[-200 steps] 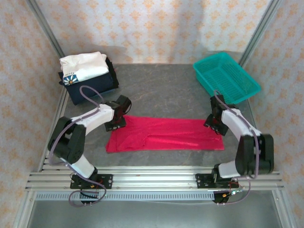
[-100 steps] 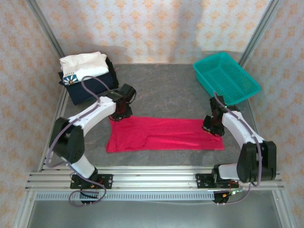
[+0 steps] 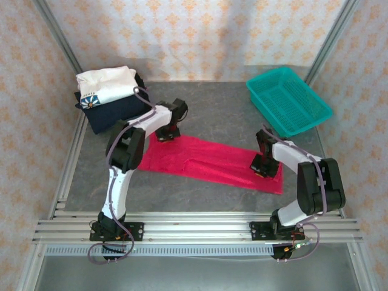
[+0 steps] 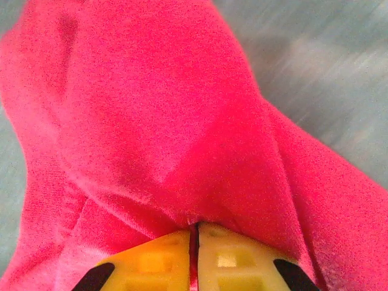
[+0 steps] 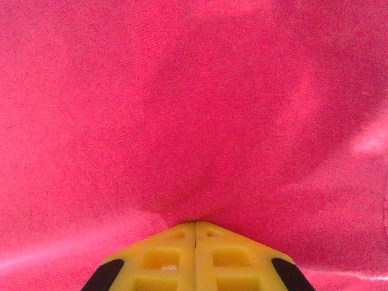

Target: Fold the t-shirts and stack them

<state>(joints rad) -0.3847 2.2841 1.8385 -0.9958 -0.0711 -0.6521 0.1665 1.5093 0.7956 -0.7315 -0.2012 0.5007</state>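
My right gripper drags the t-shirt's end toward the other arm's base, to bare table by the near bar (image 3: 197, 191), and releases it next, since the folded t-shirt slants.
The red t-shirt (image 3: 209, 160) lies folded into a long strip across the middle of the table, tilted down to the right. My left gripper (image 3: 168, 134) is shut on its far left end; red cloth (image 4: 182, 139) bunches up between the yellow fingertips (image 4: 163, 257). My right gripper (image 3: 262, 168) is shut on the shirt's right end, where the cloth (image 5: 200, 109) puckers at the yellow fingertips (image 5: 167, 254). A white t-shirt (image 3: 106, 83) with a blue emblem lies folded on a dark navy one (image 3: 115, 112) at the back left.
A teal mesh basket (image 3: 288, 100) stands at the back right. Metal frame posts rise at the back corners, and a rail (image 3: 194, 229) runs along the near edge by the arm bases.
Both grippers closed on the red t-shirt's ends. The left one carried its end away from the bases and rightward, the right one shifted slightly left, so the strip now lies slanted.
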